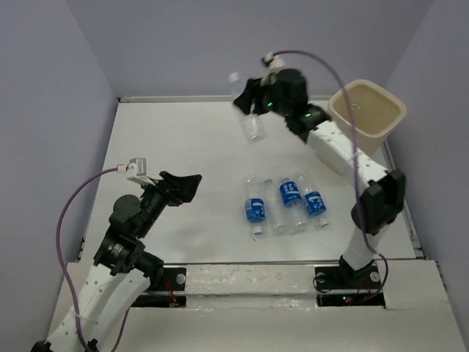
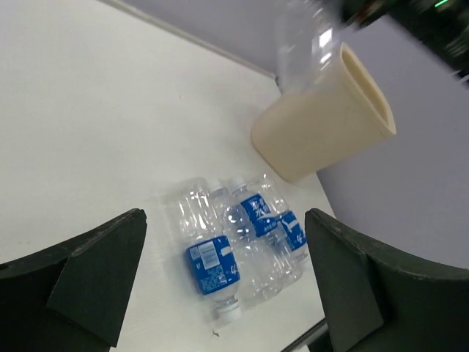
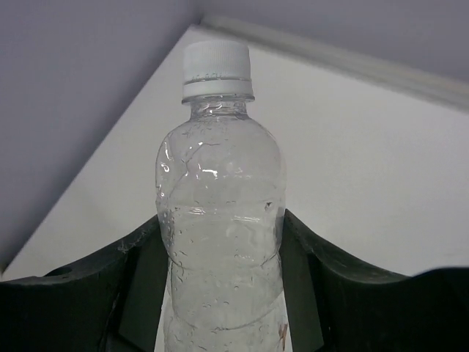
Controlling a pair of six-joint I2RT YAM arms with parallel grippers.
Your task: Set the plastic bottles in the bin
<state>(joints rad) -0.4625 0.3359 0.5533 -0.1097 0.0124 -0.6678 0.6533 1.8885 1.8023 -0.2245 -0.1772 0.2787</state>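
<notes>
The outermost bottle lies closest to my left gripper's open fingers. I will shift that gripper to the right in the top view and lower onto the outermost bottle's blue label (image 1: 255,210) (image 2: 212,265).
A clear, unlabelled plastic bottle (image 3: 220,220) with a white cap stands between the fingers of my right gripper (image 3: 220,235), which press on both its sides. From above, this bottle (image 1: 254,128) hangs tilted over the far middle of the table, in the right gripper (image 1: 251,104), left of the bin (image 1: 366,128). Three blue-labelled bottles (image 1: 255,209) (image 1: 291,196) (image 1: 315,204) lie side by side at the table's centre. My left gripper (image 1: 187,187) is open and empty, left of them. Its wrist view shows the lying bottles (image 2: 212,264) and the beige bin (image 2: 322,125).
The bin stands at the table's far right corner, against the purple walls. A raised lip runs along the table's far and right edges. The right arm reaches from its base past the right side of the lying bottles.
</notes>
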